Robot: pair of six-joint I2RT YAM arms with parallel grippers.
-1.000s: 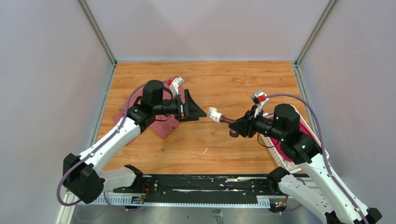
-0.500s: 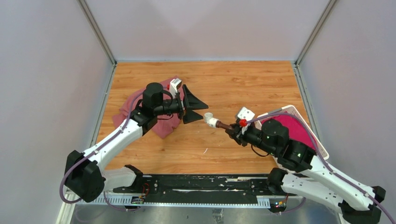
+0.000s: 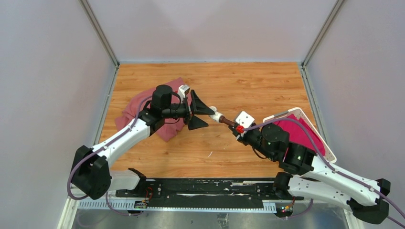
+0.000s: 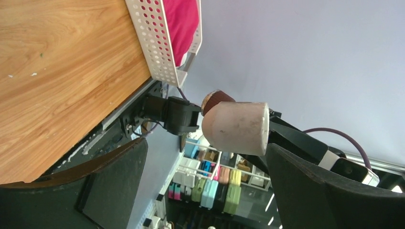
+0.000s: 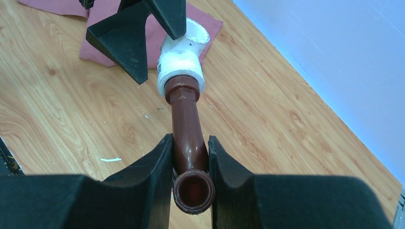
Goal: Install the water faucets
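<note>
The fitting is already screwed on, so the right gripper will carry the tap outward and down onto the bare wood between the cloth and the basket and release it.
A dark reddish-brown tap (image 5: 185, 114) is screwed into a white pipe fitting (image 5: 183, 59). My right gripper (image 5: 190, 141) is shut on the tap's curved body and holds it in the air, above the wooden table (image 3: 248, 86). From above, the tap (image 3: 229, 122) and fitting (image 3: 216, 115) point left from the right gripper (image 3: 237, 128). My left gripper (image 3: 199, 115) is open and faces the fitting. The fitting's free end (image 4: 236, 126) sits at the mouth of the left gripper (image 4: 205, 152), close to one finger (image 4: 305, 176) and not gripped.
A pink-red cloth (image 3: 143, 109) lies crumpled under the left arm. A white perforated basket (image 3: 298, 111) with pink cloth inside stands at the right, behind the right arm. A black rail (image 3: 200, 186) runs along the near edge. Walls close in the table.
The right arm has moved the tap and fitting slightly leftward. The left gripper has moved right to meet the fitting and has stayed open.
</note>
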